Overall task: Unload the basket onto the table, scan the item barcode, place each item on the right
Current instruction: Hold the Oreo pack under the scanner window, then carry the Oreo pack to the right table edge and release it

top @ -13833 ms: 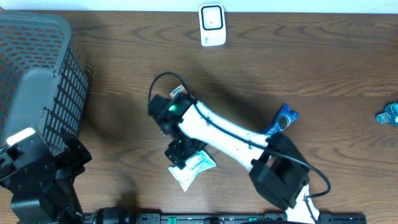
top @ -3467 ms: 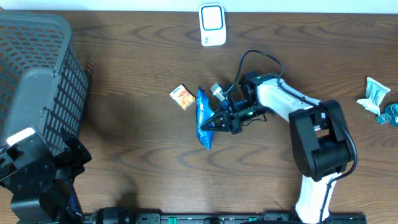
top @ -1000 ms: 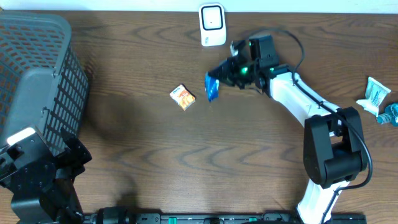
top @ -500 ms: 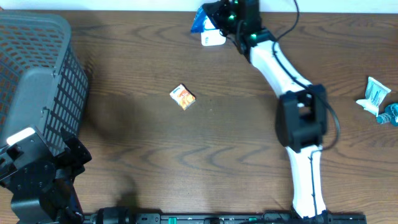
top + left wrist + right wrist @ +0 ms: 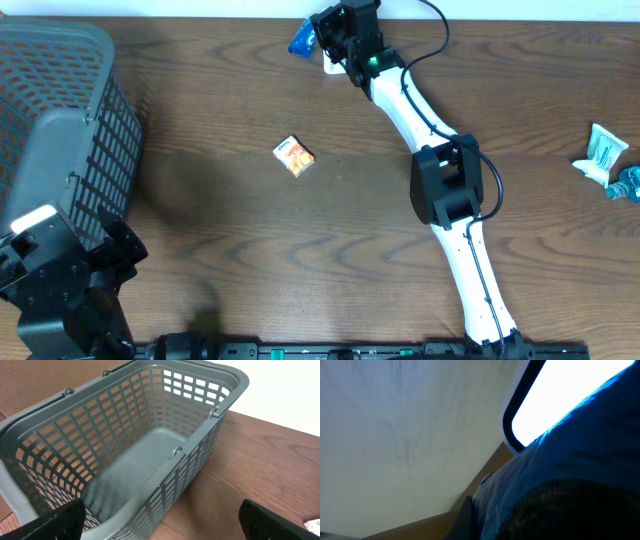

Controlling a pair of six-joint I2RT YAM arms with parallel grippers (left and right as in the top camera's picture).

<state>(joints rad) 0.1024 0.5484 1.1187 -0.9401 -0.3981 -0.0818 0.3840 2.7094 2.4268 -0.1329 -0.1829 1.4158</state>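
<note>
Next, my right gripper swings toward the right in the overhead view, lowers and releases the packet (image 5: pixel 303 38), as bare wood shows beside the white-and-green soft packet.
A blue packet (image 5: pixel 303 38) is held up at the table's far edge, just left of the white scanner (image 5: pixel 337 66), which the arm mostly hides. My right gripper (image 5: pixel 326 30) is shut on the packet. In the right wrist view the blue packet (image 5: pixel 570 460) fills the frame below the scanner's bright window (image 5: pixel 560 395), with one dark finger (image 5: pixel 465 520) against its edge. No barcode shows in any view. My left gripper (image 5: pixel 165 529) stands open with nothing between its fingers, at the near left by the basket.
A grey mesh basket (image 5: pixel 60 120) stands at the left, its inside (image 5: pixel 150 435) bare. A small orange box (image 5: pixel 294 156) lies mid-table. A white-and-green soft packet (image 5: pixel 603 152) and a blue item (image 5: pixel 628 183) lie at the right edge.
My right arm has carried the blue packet from mid-table up to the scanner at the far edge, then slightly left. The left arm has not moved.
</note>
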